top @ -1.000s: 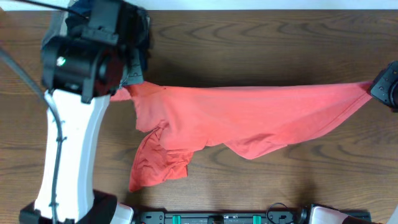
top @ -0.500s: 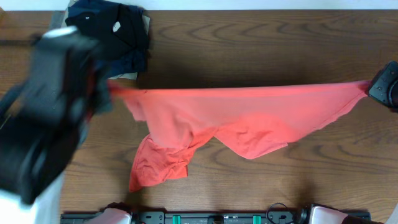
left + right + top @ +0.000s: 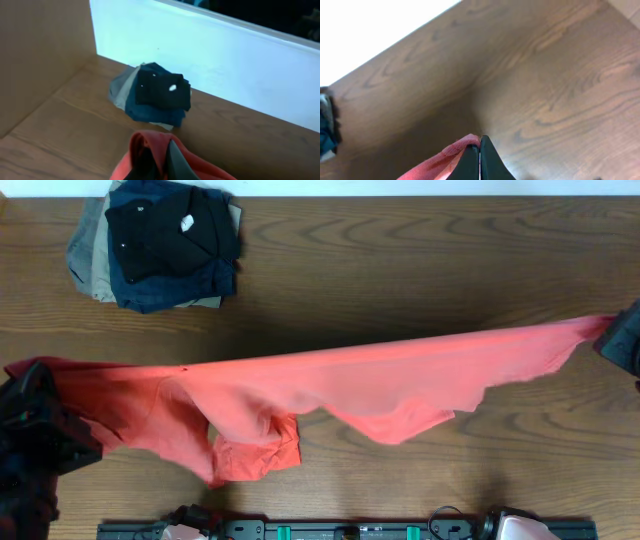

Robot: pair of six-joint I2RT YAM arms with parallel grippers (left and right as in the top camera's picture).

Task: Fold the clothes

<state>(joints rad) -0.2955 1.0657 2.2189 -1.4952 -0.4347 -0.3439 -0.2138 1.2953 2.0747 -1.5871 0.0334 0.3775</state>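
The shirt hangs in folds, so my right gripper should carry the shirt's pinched hem outward over the bare wood toward the white wall [image 3: 548, 255] [image 3: 470, 45] next and let go of it there.
The clothes, a coral-red T-shirt [image 3: 340, 380], hang stretched in a long band across the table between both grippers. My left gripper [image 3: 38, 405] at the front left is shut on the shirt's left end. In the left wrist view red cloth [image 3: 145, 150] bunches over the dark fingers [image 3: 174, 162]. At the right edge, my right gripper [image 3: 618, 340] is shut on the other end. In the right wrist view a ribbed hem [image 3: 462, 145] is pinched at the closed tips of that gripper [image 3: 480, 147]. A sleeve fold [image 3: 255, 455] sags onto the wood.
A stack of folded black, navy and tan garments [image 3: 160, 240] lies at the back left corner, also in the left wrist view [image 3: 152, 95]. A white wall [image 3: 225, 65] runs behind the table and a wooden side panel [image 3: 40, 50] stands at the left.
My left arm swung from the back left beside the stack to the front left, dragging the shirt's left end along and uncovering the stack. The right gripper held its place.
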